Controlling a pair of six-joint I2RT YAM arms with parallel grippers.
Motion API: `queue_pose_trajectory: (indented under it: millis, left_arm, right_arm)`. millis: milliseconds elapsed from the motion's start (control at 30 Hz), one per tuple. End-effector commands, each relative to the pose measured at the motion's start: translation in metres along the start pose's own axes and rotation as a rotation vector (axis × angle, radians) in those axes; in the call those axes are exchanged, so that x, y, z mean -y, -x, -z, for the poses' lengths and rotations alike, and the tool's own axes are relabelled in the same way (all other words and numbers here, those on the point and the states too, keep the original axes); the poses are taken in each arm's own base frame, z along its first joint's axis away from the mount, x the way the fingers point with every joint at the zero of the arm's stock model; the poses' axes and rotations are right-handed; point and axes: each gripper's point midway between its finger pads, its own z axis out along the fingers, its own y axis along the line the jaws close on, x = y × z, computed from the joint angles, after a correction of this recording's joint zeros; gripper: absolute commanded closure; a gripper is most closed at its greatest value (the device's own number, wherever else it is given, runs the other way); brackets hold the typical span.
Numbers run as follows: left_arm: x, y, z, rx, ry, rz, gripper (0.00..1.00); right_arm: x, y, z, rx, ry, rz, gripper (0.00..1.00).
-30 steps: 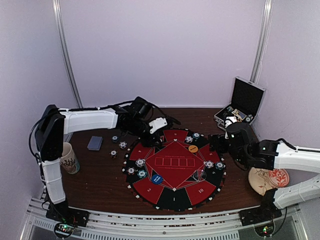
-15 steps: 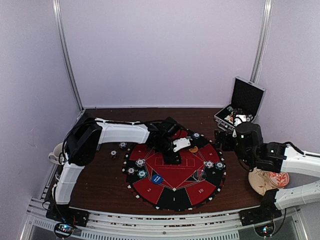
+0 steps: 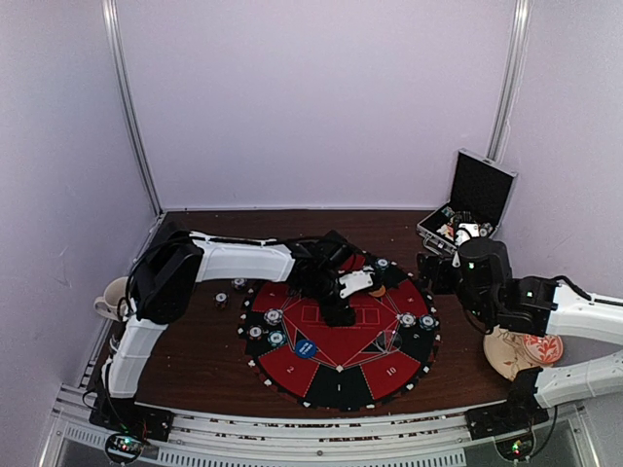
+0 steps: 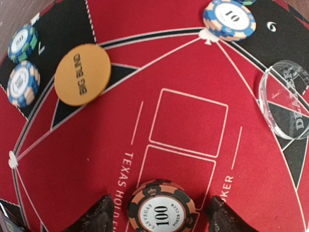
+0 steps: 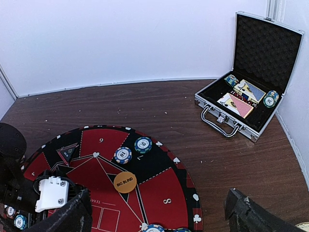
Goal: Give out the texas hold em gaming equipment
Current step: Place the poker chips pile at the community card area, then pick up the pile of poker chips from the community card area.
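My right gripper should next swing to the left in the top view and lower its empty fingers around the black-and-orange chip [image 4: 161, 208], which lies below it.
A black-and-orange "100" poker chip [image 4: 161, 208] lies flat on the red centre of the round mat [image 3: 341, 375]. My left gripper [image 4: 161, 215] stands open around the chip, with a gap on each side. In the top view that gripper [image 3: 338, 309] hangs over the mat's middle. An orange "Big Blind" disc [image 4: 82, 74] lies beyond it, with blue-edged chips [image 4: 19, 83] and a "10" chip [image 4: 229, 18] near the rim. A clear dealer disc [image 4: 285, 99] sits to the right. My right gripper [image 5: 159, 217] is wide open and empty above the mat's right edge [image 5: 193, 193].
An open silver-edged black case [image 5: 219, 118] holding cards and chips stands at the back right. A mug [image 3: 112, 297] sits by the left wall and a patterned plate [image 3: 521, 350] at the right. Loose chips [image 3: 222, 299] lie left of the mat, and a blue disc [image 3: 306, 346] lies on it.
My left arm swung from the mat's left rim to its centre, then opened its jaws, leaving the "100" chip on the mat. The right arm drew back slightly to the right.
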Motion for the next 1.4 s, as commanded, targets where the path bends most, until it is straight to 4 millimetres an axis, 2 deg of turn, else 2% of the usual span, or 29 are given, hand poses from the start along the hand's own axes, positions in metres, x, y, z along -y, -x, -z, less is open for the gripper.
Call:
queue_pose_trajectory:
  millis: [0,33,67,200,333,400,467,533,600,700,833,967,1100,1233,1367]
  left_arm:
    - [0.000,0.008,0.019,0.021,0.029,-0.012,0.19]
    - [-0.001,0.013,0.027,0.034,0.038,-0.018,0.08]
    - [-0.002,0.019,0.038,0.052,0.048,-0.025,0.03]
    - [-0.014,0.041,0.082,0.125,0.109,-0.040,0.02]
    - [-0.044,0.050,0.140,0.206,0.184,-0.011,0.02]
    - [-0.062,0.044,0.169,0.241,0.221,0.017,0.02]
    - [-0.082,0.030,0.196,0.269,0.255,0.057,0.02]
    - [-0.100,0.009,0.218,0.287,0.285,0.104,0.02]
    - [-0.114,-0.021,0.232,0.283,0.306,0.155,0.02]
    - [-0.127,-0.065,0.248,0.264,0.346,0.216,0.02]
    - [-0.129,-0.115,0.265,0.272,0.389,0.268,0.02]
    - [-0.124,-0.149,0.269,0.282,0.417,0.300,0.02]
    - [-0.125,-0.162,0.275,0.283,0.474,0.314,0.02]
    - [-0.121,-0.160,0.280,0.327,0.493,0.312,0.02]
    - [-0.121,-0.162,0.283,0.350,0.530,0.318,0.02]
  right_arm:
    - [0.001,0.000,-0.001,0.007,-0.013,0.001,0.03]
    - [0.001,0.000,-0.001,0.006,-0.011,0.003,0.03]
    - [0.000,-0.001,-0.001,0.005,-0.010,0.004,0.03]
    - [-0.003,-0.001,-0.003,-0.002,0.000,0.004,0.00]
    - [-0.018,-0.008,-0.010,-0.046,0.041,0.021,0.00]
    - [-0.031,-0.013,-0.015,-0.084,0.080,0.031,0.00]
    - [-0.050,-0.017,-0.022,-0.130,0.132,0.037,0.00]
    - [-0.067,-0.027,-0.032,-0.192,0.159,0.061,0.01]
    - [-0.080,-0.040,-0.043,-0.253,0.168,0.093,0.01]
    - [-0.099,-0.058,-0.057,-0.341,0.185,0.138,0.01]
    - [-0.123,-0.091,-0.071,-0.466,0.239,0.181,0.03]
    - [-0.145,-0.121,-0.079,-0.572,0.302,0.205,0.05]
    - [-0.156,-0.143,-0.086,-0.650,0.319,0.235,0.06]
    - [-0.165,-0.154,-0.090,-0.699,0.334,0.263,0.07]
    - [-0.163,-0.166,-0.094,-0.728,0.306,0.291,0.07]
